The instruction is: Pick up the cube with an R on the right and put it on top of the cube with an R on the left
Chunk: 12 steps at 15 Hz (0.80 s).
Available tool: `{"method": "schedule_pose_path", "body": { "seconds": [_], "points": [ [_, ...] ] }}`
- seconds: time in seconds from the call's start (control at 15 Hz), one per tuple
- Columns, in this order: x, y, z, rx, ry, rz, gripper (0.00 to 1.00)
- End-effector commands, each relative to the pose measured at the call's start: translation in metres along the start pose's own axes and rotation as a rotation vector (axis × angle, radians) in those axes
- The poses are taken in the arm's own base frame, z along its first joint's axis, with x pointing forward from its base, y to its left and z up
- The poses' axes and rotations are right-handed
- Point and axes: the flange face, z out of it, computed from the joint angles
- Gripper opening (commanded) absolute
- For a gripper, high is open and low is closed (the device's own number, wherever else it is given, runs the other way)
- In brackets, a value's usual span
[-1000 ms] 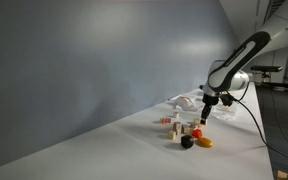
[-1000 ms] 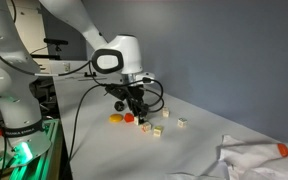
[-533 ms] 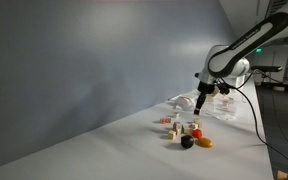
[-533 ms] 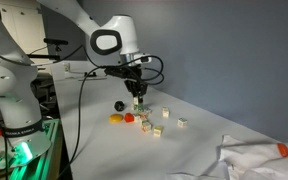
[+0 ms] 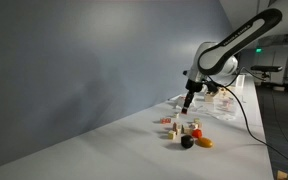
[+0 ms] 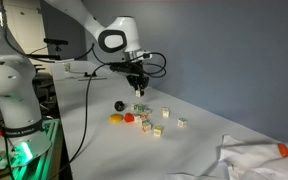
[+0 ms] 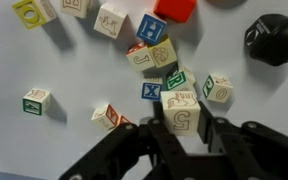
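Note:
The robot's gripper will next lower the pale wooden cube onto the green-lettered cube (image 5: 179,128) and then open there.
My gripper (image 7: 182,128) is shut on a pale wooden cube (image 7: 181,108) that shows an orange "5" and an orange drawing; I see no R on its visible faces. It hangs above a scatter of letter cubes on the white table (image 7: 64,70). Below it lie a blue-X cube (image 7: 151,91), a green-lettered cube (image 7: 218,88) and a red-lettered cube (image 7: 109,117). In both exterior views the gripper (image 5: 187,103) (image 6: 138,93) is raised above the cube cluster (image 5: 184,128) (image 6: 155,120).
A black rounded object (image 7: 274,38) and a red piece (image 7: 174,8) lie beside the cubes. A yellow-orange object (image 6: 115,119) sits at the cluster's edge. A white cloth (image 6: 259,160) with an orange-capped item (image 6: 282,150) lies further along the table. A grey wall (image 5: 74,70) runs behind.
The gripper has risen from table level at the cluster, carrying the cube up with it, and has shifted a good way sideways over the cubes.

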Motion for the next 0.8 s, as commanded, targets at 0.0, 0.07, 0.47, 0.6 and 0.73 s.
{"method": "schedule_pose_path", "body": {
  "seconds": [0.0,0.07,0.47,0.6,0.73],
  "points": [
    [0.009,-0.01,0.015,0.014,-0.028,-0.015,0.1],
    [0.009,-0.011,0.02,0.019,-0.038,-0.014,0.1],
    [0.011,-0.016,0.039,0.024,-0.067,-0.012,0.1],
    [0.015,-0.017,0.042,0.02,-0.069,-0.015,0.1],
    [0.021,-0.016,0.044,0.015,-0.061,-0.013,0.1]
  ]
}}
